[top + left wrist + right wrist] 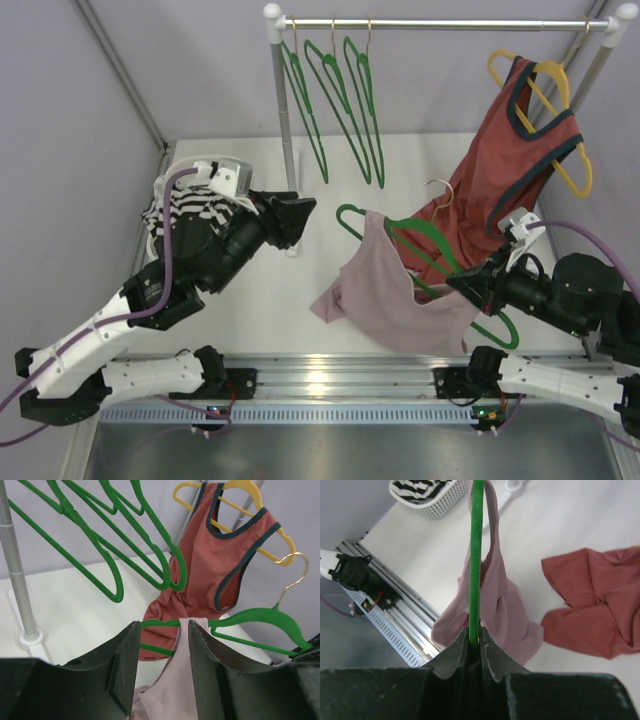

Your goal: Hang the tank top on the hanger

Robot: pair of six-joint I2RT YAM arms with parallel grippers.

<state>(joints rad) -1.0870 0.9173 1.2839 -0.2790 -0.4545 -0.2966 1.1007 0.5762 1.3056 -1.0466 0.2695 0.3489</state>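
My right gripper carries the green hanger up and outward to the bare bar [531, 25] beside the yellow hanger next. It releases it there, since the green hanger's hook is free.
The dusty-pink tank top [385, 295] hangs from the green hanger [432, 240], one strap looped over the hanger's left arm and the body sagging onto the table. My right gripper [462, 285] is shut on the hanger's right arm; in the right wrist view the green hanger [476, 555] rises straight from the right gripper [475, 647], with the tank top [497, 600] draped around it. My left gripper [308, 218] stands open a little left of the strap, holding nothing. From the left wrist, the left gripper [162, 630] frames the tank top [180, 680] and the hanger [260, 617].
A clothes rail on a white pole [286, 120] carries three green hangers [340, 100]. A rust-red top [500, 170] hangs on a yellow hanger [560, 110] at the right. A white basket with a striped garment [190, 205] sits far left. A metal rail [330, 375] borders the near edge.
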